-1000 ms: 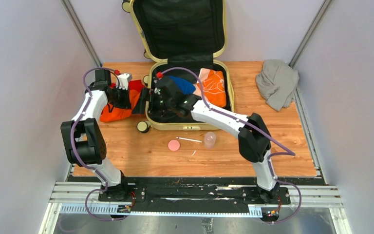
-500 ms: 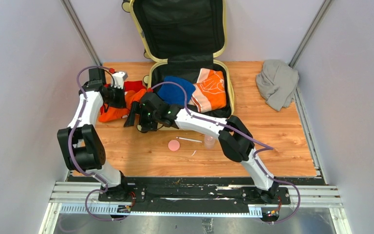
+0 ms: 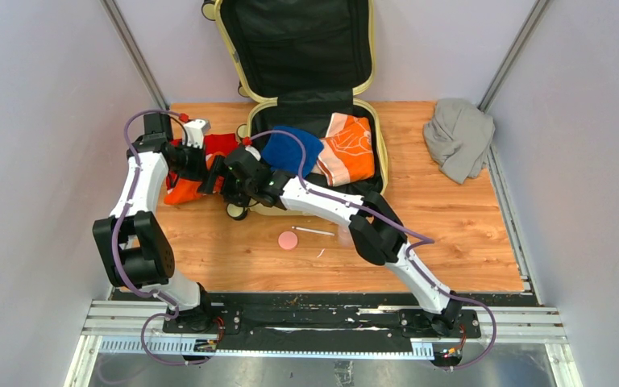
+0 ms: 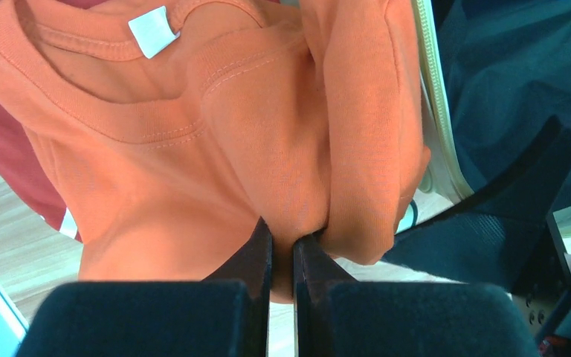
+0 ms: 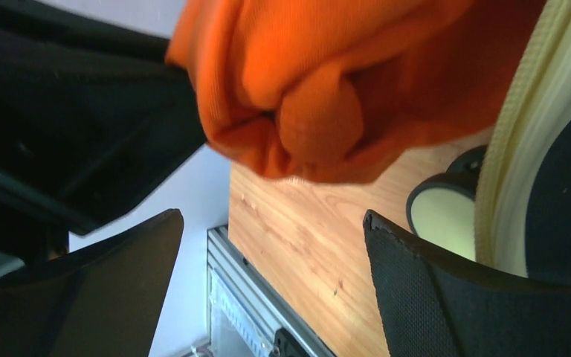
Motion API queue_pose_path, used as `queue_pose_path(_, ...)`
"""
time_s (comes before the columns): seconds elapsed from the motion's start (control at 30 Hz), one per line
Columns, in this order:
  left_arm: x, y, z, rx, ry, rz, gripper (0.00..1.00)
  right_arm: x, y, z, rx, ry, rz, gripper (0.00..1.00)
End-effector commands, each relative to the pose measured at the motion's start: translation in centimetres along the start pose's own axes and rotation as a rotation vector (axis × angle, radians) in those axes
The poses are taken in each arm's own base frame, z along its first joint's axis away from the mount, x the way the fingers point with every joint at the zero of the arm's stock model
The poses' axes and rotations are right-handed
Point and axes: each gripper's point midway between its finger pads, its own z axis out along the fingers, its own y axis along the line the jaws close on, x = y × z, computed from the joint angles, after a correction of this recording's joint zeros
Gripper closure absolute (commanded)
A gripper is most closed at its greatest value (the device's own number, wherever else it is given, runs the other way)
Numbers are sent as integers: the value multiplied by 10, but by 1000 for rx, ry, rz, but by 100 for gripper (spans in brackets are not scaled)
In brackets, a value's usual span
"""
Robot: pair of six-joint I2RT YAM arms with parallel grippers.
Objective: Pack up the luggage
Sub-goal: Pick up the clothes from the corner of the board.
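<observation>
The shirt's bunched fold [image 5: 297, 141] comes between my right gripper's empty fingertips next as the gripper eases outward, since the fold hangs outward of the gripper, beyond them.
The luggage [image 3: 382, 157] lies open at the table's back, its lid leaning on the wall. Inside lie a blue garment [image 3: 290, 149] and an orange-and-white one [image 3: 346, 149]. Left of the case, my left gripper [image 4: 282, 236] is shut on a fold of an orange shirt [image 4: 193, 171], which hangs bunched over a red garment [image 3: 224, 143]. My right gripper [image 5: 271, 223] stands open just right of that shirt [image 5: 320, 67], with its fingers below the bunched cloth and nothing between them. The case's pale rim [image 5: 535, 134] and a wheel [image 5: 446, 216] sit beside it.
A grey cloth [image 3: 458, 137] is heaped at the back right of the table. A pink disc [image 3: 288, 239] and a thin white stick [image 3: 314, 231] lie in front of the case. The right arm's elbow [image 3: 371, 230] hangs over the table's middle.
My right gripper has swung left, out of the case, to the orange shirt beside the left gripper. The left gripper stays shut on the shirt and has barely moved.
</observation>
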Motion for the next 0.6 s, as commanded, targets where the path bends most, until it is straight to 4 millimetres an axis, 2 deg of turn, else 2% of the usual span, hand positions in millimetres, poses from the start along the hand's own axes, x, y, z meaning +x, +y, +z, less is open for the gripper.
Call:
queue_pose_path(0.0, -8, -11, -13, 44, -25, 4, 100, -33, -27, 15, 90, -137, 26, 6)
queue_pose_path(0.2, 5, -21, -13, 92, 18, -5, 100, -55, -34, 28, 114, -235, -16, 8)
queue_pose_path(0.43, 0, -30, -21, 124, 6, -5, 100, -63, -58, 42, 180, -294, -62, 12)
queue_pose_path(0.57, 12, -37, -17, 172, 45, -21, 100, -78, -54, 42, 167, -352, -77, 12)
